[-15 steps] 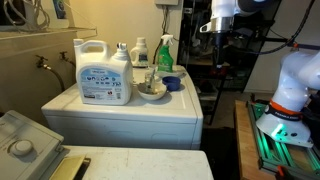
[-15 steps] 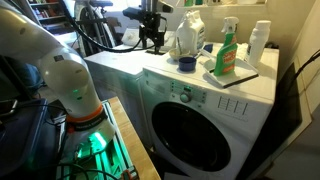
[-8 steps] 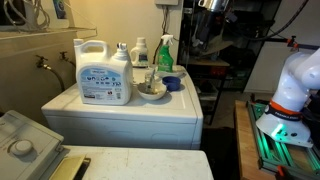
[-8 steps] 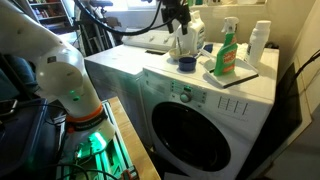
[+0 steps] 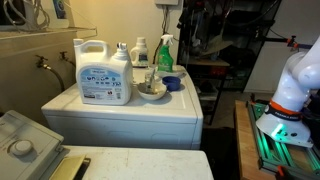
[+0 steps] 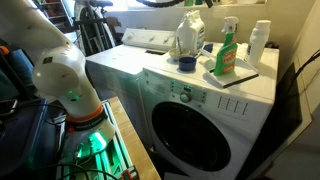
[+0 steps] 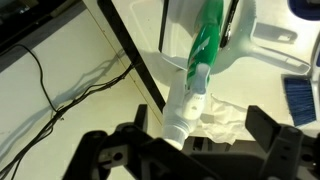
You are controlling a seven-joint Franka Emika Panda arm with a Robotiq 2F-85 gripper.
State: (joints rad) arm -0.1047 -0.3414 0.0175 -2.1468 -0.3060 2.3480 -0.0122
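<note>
The green spray bottle stands upright with its narrow white head at the top, so I need to lower my open gripper over that head next.
In the wrist view my gripper (image 7: 195, 145) is open and empty, with its dark fingers (image 7: 110, 150) spread at the bottom of the picture. It hangs high above a green spray bottle (image 7: 192, 75) with a white head, and looks down on it. A crumpled white cloth (image 7: 225, 118) lies beside the bottle on the white washer top (image 7: 130, 25). In the second exterior view the gripper is almost out of the picture at the top. The spray bottle (image 5: 165, 52) (image 6: 227, 50) stands upright on the washer.
On the washer top (image 5: 120, 108) stand a large white detergent jug (image 5: 103, 72), a bowl (image 5: 152, 90), a blue cup (image 5: 172, 84) and a white bottle (image 6: 260, 42). The robot's base (image 6: 70, 90) stands beside the washer's front door (image 6: 195, 135). A dark gap (image 7: 130, 60) runs along the washer's edge.
The gripper has risen and moved over the washer. It showed near the top of both exterior views before and is now almost out of the second.
</note>
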